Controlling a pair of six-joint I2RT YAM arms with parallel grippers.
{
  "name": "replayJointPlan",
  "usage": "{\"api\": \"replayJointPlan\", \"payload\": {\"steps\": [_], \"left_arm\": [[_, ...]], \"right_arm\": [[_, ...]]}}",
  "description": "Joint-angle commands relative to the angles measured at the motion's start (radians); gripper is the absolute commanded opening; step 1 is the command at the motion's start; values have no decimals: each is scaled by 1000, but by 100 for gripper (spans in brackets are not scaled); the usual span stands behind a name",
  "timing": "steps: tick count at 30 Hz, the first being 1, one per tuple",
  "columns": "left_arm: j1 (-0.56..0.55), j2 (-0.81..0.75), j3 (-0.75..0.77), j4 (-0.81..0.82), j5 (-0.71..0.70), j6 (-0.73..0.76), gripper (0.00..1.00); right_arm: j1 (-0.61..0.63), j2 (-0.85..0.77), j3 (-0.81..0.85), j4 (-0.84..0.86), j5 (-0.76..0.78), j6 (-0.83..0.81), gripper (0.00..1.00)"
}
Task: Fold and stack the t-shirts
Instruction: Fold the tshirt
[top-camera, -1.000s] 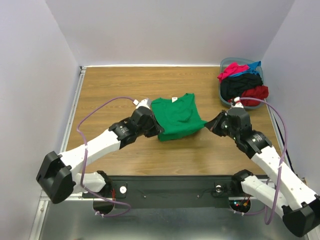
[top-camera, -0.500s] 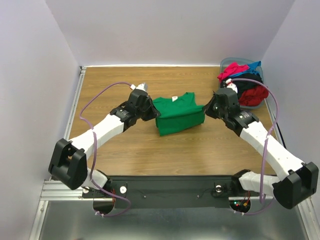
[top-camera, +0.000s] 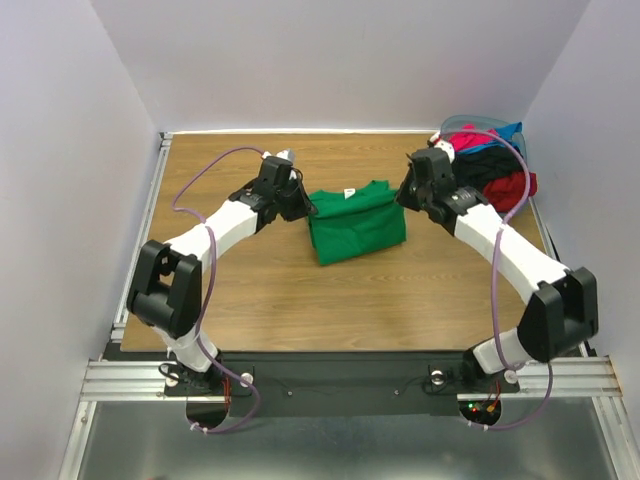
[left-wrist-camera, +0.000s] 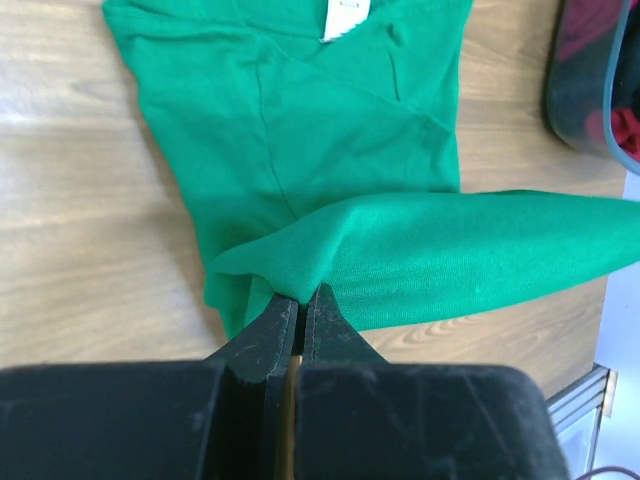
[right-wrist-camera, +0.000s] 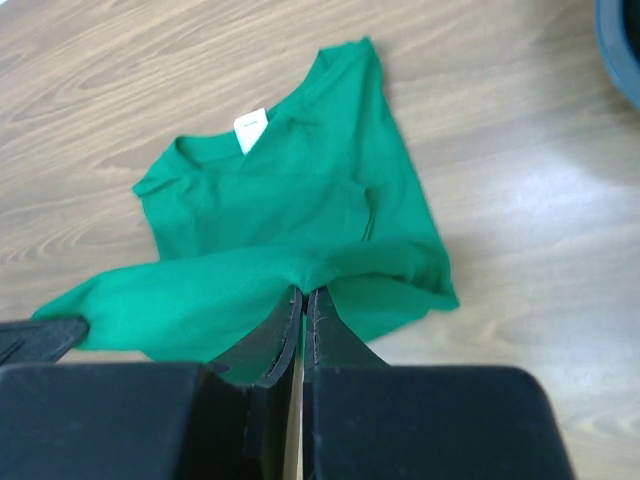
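I should carry the pinched edge outward and down with my left gripper and release it beside the white label, because the shirt's collar end is still uncovered.
A bright green t-shirt (top-camera: 357, 222) lies partly folded on the wooden table, collar and white label toward the far side. My left gripper (top-camera: 305, 207) is shut on the shirt's left edge, and my right gripper (top-camera: 403, 200) is shut on its right edge. In the left wrist view the black fingertips (left-wrist-camera: 322, 305) pinch a fold of green t-shirt (left-wrist-camera: 330, 120) that stretches off to the right. In the right wrist view the gripper (right-wrist-camera: 303, 292) pinches the same lifted fold of the green t-shirt (right-wrist-camera: 290, 190). Other t-shirts (top-camera: 492, 165), pink-red, blue, black and red, lie piled at the back right.
A grey-blue plastic bin (top-camera: 482, 124) holds the piled shirts at the table's back right corner, close behind my right arm. Its dark rim (left-wrist-camera: 590, 90) shows at the right of the left wrist view. Pale grey walls enclose the table on three sides.
Both grippers have carried the shirt's near edge away from the table front toward the collar. The arms have stretched out and the green shirt now lies more folded.
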Motion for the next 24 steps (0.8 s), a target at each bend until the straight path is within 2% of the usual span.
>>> {"api": "replayJointPlan", "payload": {"steps": [1,9,12,13,14,15,16,18,19,24], "left_arm": [[35,42,73,15,16,47,0],[86,210,230,13,-4,33,1],[106,276,284,10,-6,33,13],[110,295,300,9,-4,34,21],[123,315,320,-2,22,39,50],[127,354,368,-14,31,45,65],[132,370,392,-31,31,51,98],[135,397,450,-43,31,57,98],[135,401,464,-54,33,65,98],[120,329,444,-48,39,89,99]], "right_arm": [[-52,86,113,74,-5,-58,0],[-127,319,243,120,-93,-75,0],[-157,430,318,138,-123,-78,0],[-164,456,343,138,-136,-80,0],[-176,514,390,138,-146,-83,1],[-182,539,413,138,-162,-89,11],[-194,581,430,138,-203,-89,25],[-205,600,458,138,-255,-84,62],[-208,599,458,138,-266,-83,99],[-210,519,408,138,-369,-126,100]]}}
